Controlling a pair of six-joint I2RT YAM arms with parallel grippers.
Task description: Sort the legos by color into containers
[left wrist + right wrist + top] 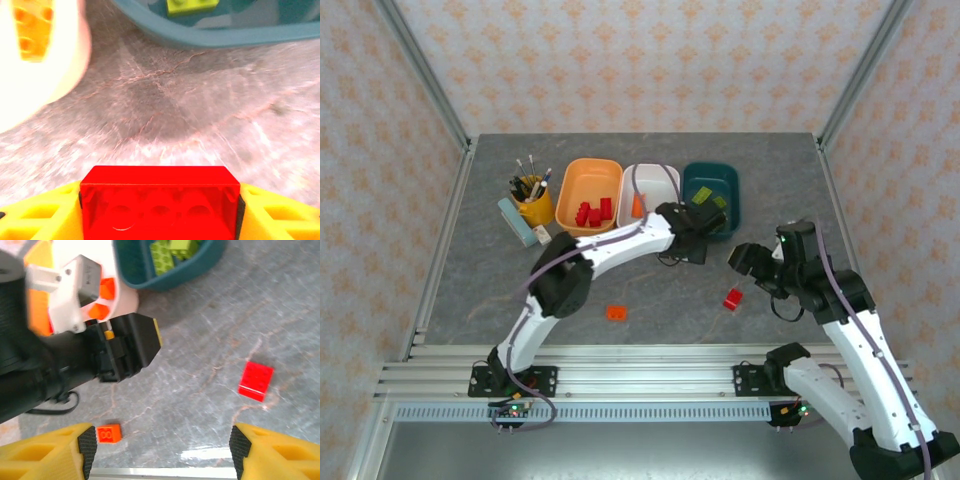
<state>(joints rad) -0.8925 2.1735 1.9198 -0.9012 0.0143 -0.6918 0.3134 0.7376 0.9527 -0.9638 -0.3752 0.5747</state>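
My red lego goes outward in my left gripper past the white tub (654,184) to the orange tub holding red legos next, for release over its bare far end (593,176).
My left gripper (704,224) hovers over the table in front of the white tub (654,184) and the dark teal tub (724,178), shut on a red lego (159,200) that fills the gap between its yellow fingers. My right gripper (752,260) hangs open and holds nothing. Below it a red lego (733,299) and a small orange lego (616,313) lie loose on the table. Several red legos (592,212) sit in the orange tub (586,178). An orange lego (638,205) lies in the white tub and lime green legos (708,197) in the teal one.
A yellow cup of pens (532,200) with a pale blue box (518,222) leaning beside it stands left of the orange tub. The left arm (60,375) stretches across the table's middle. Patterned walls close in the table on three sides.
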